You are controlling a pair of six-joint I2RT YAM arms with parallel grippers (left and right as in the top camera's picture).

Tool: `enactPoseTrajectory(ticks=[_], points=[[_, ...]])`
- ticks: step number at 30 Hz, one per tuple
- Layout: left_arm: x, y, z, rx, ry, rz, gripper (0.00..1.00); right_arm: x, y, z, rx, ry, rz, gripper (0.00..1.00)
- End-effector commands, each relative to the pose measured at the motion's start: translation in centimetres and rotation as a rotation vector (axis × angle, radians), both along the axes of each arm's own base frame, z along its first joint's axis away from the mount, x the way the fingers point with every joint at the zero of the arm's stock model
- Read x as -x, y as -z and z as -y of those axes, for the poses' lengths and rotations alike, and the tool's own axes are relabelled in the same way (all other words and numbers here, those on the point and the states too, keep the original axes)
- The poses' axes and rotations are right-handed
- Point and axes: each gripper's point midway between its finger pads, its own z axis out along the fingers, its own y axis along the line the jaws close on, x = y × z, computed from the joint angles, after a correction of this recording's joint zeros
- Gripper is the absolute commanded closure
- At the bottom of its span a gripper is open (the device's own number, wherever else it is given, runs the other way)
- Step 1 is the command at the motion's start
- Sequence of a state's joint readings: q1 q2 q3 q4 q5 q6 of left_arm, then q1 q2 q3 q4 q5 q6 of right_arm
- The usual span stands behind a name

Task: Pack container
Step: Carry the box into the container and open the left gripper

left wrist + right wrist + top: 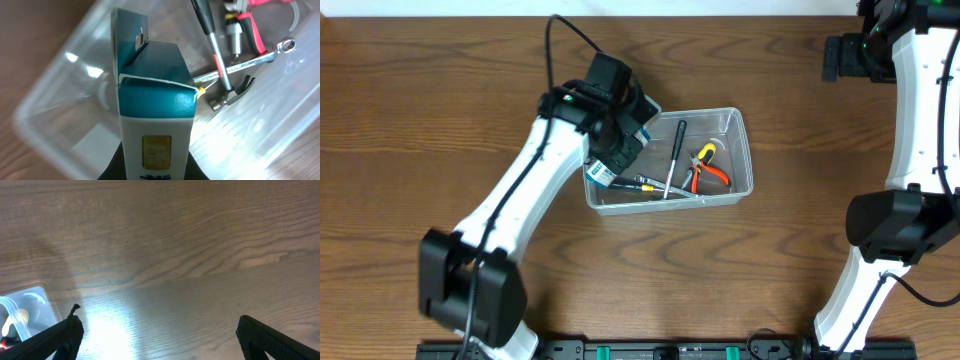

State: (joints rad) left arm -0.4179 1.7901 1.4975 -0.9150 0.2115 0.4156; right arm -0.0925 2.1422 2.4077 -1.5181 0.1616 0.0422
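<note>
The box is still above the bottom of the container, so the robot will next lower its left gripper to the right in the overhead view, toward the wrench's end (641, 180) (201, 78), and let go of the box.
The clear plastic container (738, 125) sits mid-table. It holds orange-and-yellow pliers (708, 168), a black-handled screwdriver (676, 148) and a wrench (660, 186). My left gripper (616, 152) is shut on a teal-and-white box (620, 160) and holds it over the container's left end. In the left wrist view the box (155, 100) stands upright between the fingers (156, 172), above the container's bare floor (60, 100), with the wrench (252, 59) and screwdriver (206, 22) beyond. My right gripper (840, 58) is open and empty at the far right, over bare wood (159, 340).
The wooden table (440, 100) surrounds the container. The container's corner (30, 302) shows at the lower left of the right wrist view. The right arm's base (890, 225) stands at the front right, the left arm's base (465, 285) at the front left.
</note>
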Motion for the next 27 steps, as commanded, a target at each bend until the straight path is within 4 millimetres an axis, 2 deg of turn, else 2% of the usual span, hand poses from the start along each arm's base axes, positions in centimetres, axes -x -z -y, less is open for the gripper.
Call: enactPoseTrajectory(ticks=[1, 7, 14, 16, 17, 21, 23, 27], points=[[0.1, 1.1, 1.5, 0.034, 0.023, -0.048, 0.94, 0.0, -0.9, 0.1, 0.004, 0.014, 0.027, 0.01], [0.8, 4.5, 2.8, -0.001, 0.056, -0.120, 0.94, 0.0, -0.9, 0.1, 0.004, 0.014, 0.027, 0.01], [1.1, 6.6, 3.9, -0.019, 0.082, -0.152, 0.92, 0.0, -0.9, 0.1, 0.004, 0.014, 0.027, 0.01], [1.1, 6.8, 3.9, -0.020, 0.082, -0.155, 0.83, 0.0, -0.9, 0.1, 0.004, 0.014, 0.027, 0.01], [1.1, 6.9, 3.9, -0.020, 0.082, -0.153, 0.63, 0.0, -0.9, 0.1, 0.004, 0.014, 0.027, 0.01], [0.8, 6.8, 4.0, -0.015, 0.081, -0.142, 0.45, 0.0, -0.9, 0.1, 0.004, 0.014, 0.027, 0.01], [0.7, 6.7, 4.0, -0.014, 0.081, -0.138, 0.32, 0.0, -0.9, 0.1, 0.004, 0.014, 0.027, 0.01], [-0.4, 6.1, 3.0, -0.074, 0.062, -0.075, 0.12, 0.0, -0.9, 0.1, 0.004, 0.014, 0.027, 0.01]])
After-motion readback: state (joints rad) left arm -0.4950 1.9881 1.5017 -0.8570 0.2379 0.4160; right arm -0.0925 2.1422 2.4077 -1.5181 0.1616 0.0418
